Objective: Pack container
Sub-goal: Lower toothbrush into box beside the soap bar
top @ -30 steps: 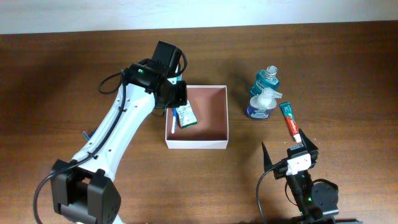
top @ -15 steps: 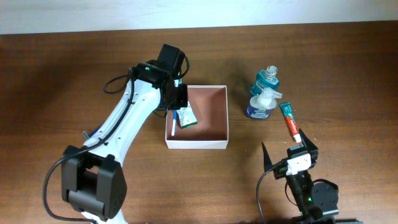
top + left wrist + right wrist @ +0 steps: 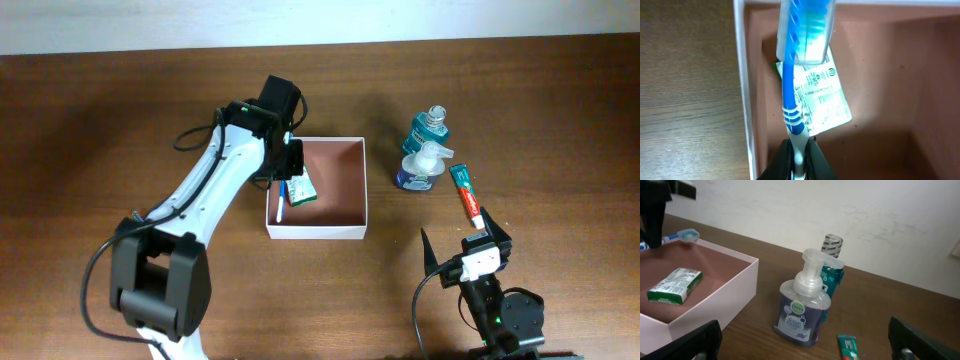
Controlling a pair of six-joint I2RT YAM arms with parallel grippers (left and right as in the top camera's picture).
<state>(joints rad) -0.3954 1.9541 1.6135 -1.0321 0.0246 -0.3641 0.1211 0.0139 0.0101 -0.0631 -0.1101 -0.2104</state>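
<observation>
My left gripper should lower the toothbrush into the container (image 3: 350,231) along the container's side and release it, since the container's bare bottom beside the green and white box is below.
The container (image 3: 350,231) is a square white-walled box with a reddish-brown floor at the table's middle; it also shows in the left wrist view (image 3: 742,75) and the right wrist view (image 3: 715,305). A small green and white box (image 3: 300,187) (image 3: 822,97) (image 3: 675,285) lies inside at its left. My left gripper (image 3: 283,180) (image 3: 799,165) is shut on a blue and white toothbrush (image 3: 795,85) (image 3: 677,236), held over the container's left side. My right gripper (image 3: 465,245) (image 3: 800,355) is open and empty near the front right.
A foam soap pump bottle (image 3: 418,167) (image 3: 802,305) and a teal mouthwash bottle (image 3: 430,127) (image 3: 832,262) stand right of the container. A toothpaste tube (image 3: 465,195) (image 3: 847,347) lies in front of them, near my right gripper.
My left arm has lowered over the container's left side with the toothbrush. The right arm has not moved.
</observation>
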